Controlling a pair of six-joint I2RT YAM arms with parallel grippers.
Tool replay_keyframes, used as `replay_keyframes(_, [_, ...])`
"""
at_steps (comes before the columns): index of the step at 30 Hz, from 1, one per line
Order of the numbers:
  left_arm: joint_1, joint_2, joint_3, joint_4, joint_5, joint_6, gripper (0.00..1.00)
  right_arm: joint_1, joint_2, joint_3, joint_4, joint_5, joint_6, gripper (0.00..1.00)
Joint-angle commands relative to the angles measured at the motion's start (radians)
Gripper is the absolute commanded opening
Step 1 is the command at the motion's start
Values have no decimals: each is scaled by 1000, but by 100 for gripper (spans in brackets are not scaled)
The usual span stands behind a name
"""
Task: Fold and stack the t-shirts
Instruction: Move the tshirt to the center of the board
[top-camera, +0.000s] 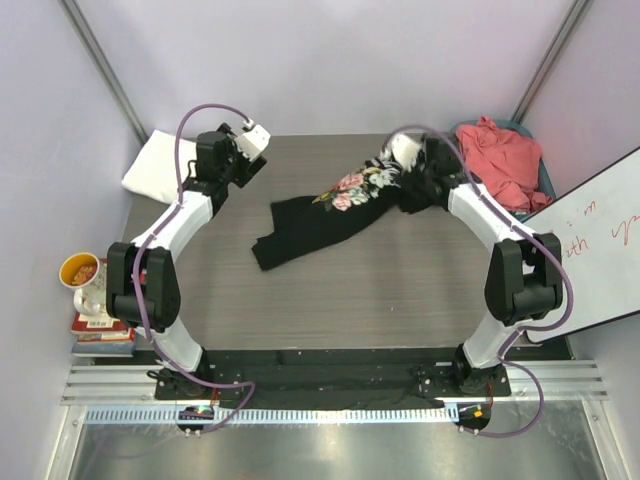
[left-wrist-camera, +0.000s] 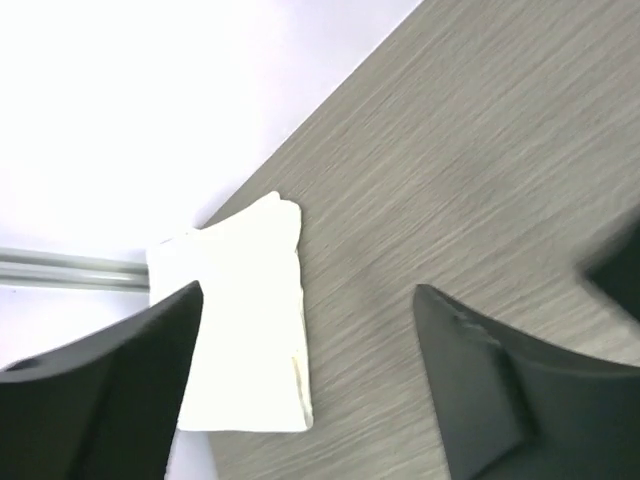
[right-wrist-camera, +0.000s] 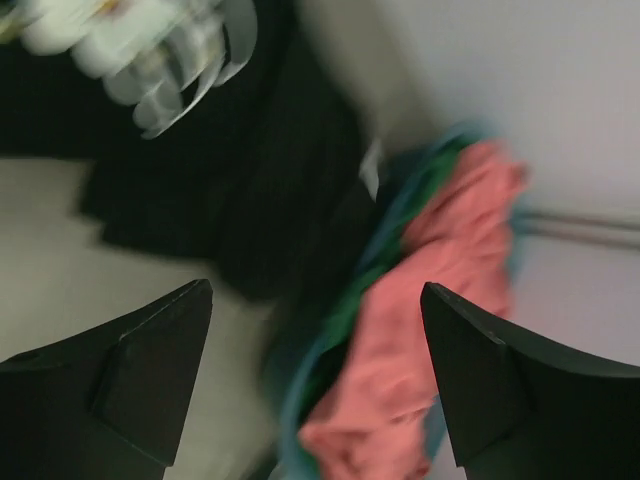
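Note:
My right gripper needs to go down next onto the black shirt's small flap near the blue bin, because that flap sticks out over bare table, open to my fingers.
The black t-shirt with a pink-rose print lies crumpled and stretched diagonally across the middle of the table. The white t-shirt lies folded at the back left corner. The coral-pink t-shirt is bunched in a blue bin at the back right. My left gripper is open and empty above the table, right of the white t-shirt. My right gripper is open and empty over the black shirt's far right end. Its blurred view shows the black shirt and the coral-pink shirt.
The blue bin stands at the table's back right corner, its rim also in the right wrist view. A whiteboard leans at the right. A cup on books sits off the left edge. The table is grey wood grain.

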Motion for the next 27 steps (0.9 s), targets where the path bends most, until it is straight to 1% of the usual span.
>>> replay_keyframes(1, [-2,-79,-46,17,-6,107,92,-13,-126,-123,-77,48,-82,92])
replay_keyframes(2, [-2,-80,-45,-6,6,107,93,-13,-120,-117,-75,60,-71,93])
replay_keyframes(3, [-3,-80,-39,-35,61,110,94,-14,-114,-97,-78,66,-59,94])
replay_keyframes(4, [-3,-80,-28,-93,90,116,94,-13,-109,-83,-86,65,-55,94])
replay_keyframes(5, [-5,-79,-27,-114,112,116,95,-13,-105,-68,-97,54,-58,94])
replay_keyframes(6, [-5,-74,-17,-156,194,131,96,-13,-97,-44,-109,45,-53,94])
replay_keyframes(8, [-8,-41,27,-300,270,185,97,-14,-94,-25,-117,5,-44,94])
replay_keyframes(9, [-8,-24,47,-374,340,215,98,-13,-92,-26,-120,-13,-48,93])
replay_keyframes(10, [-13,-4,91,-425,366,243,99,-13,-92,-30,-118,-29,-57,94])
replay_keyframes(11, [-14,46,116,-536,397,274,100,-13,-89,-43,-120,-39,-76,93])
replay_keyframes(12, [-14,74,151,-603,422,309,100,-13,-80,-46,-112,-52,-87,93])
replay_keyframes(13, [-23,106,215,-653,448,326,100,-14,-73,-51,-105,-50,-90,92])
replay_keyframes(15, [-33,191,281,-805,460,372,100,-19,-53,-50,-50,-37,-82,90])
replay_keyframes(16, [-39,214,330,-838,457,374,99,-25,-24,-45,-24,-29,-70,90])
replay_keyframes(18, [-45,272,371,-899,453,380,94,-42,12,-19,61,-17,-16,90])
replay_keyframes(20, [-46,295,407,-919,457,383,93,-51,79,21,116,8,27,90])
replay_keyframes(22, [-51,306,415,-919,459,386,93,-57,128,62,193,66,102,89])
replay_keyframes(23, [-53,306,415,-918,457,389,93,-63,183,116,199,75,129,89])
replay_keyframes(25, [-54,308,415,-916,453,404,93,-74,232,168,170,60,177,88])
replay_keyframes(27, [-57,312,412,-921,440,417,93,-77,277,208,129,40,176,86])
